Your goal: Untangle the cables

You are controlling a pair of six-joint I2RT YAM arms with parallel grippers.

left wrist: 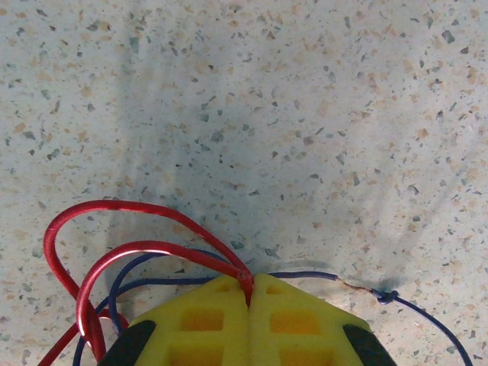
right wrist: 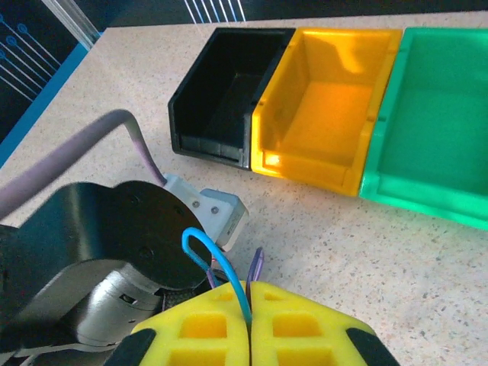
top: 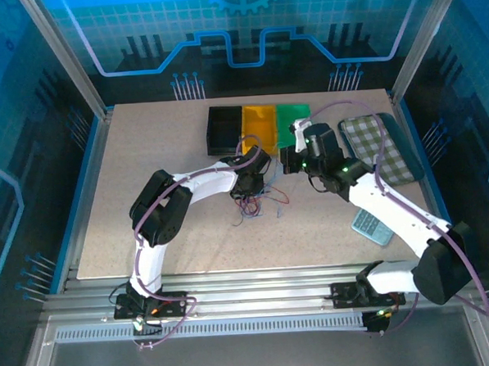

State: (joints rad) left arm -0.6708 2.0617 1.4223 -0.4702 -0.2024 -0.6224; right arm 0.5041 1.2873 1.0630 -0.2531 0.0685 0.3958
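Observation:
My left gripper pins the red cable, so next my right gripper will move up toward the checked cloth, then release the blue and purple cables above the tabletop.
A tangle of thin cables (top: pixel 255 202), red, blue and dark, lies on the speckled table just below the two grippers. My left gripper (top: pixel 251 187) is shut on a red cable (left wrist: pixel 137 249), pinched between its yellow fingertips (left wrist: pixel 221 320) close to the tabletop. Red loops curl out to the left. A dark blue cable (left wrist: pixel 415 309) with a small knot trails off to the right. My right gripper (right wrist: pixel 249 303) is shut on a light blue cable (right wrist: pixel 204 250) and a purple cable (right wrist: pixel 258 265), and it sits right beside the left arm's wrist (right wrist: pixel 99 252).
At the back of the table stand a black bin (top: pixel 224 128), a yellow bin (top: pixel 260 126) and a green bin (top: pixel 293 115) in a row. A checked cloth (top: pixel 382 147) lies at the right. A small teal object (top: pixel 371 225) rests under the right arm.

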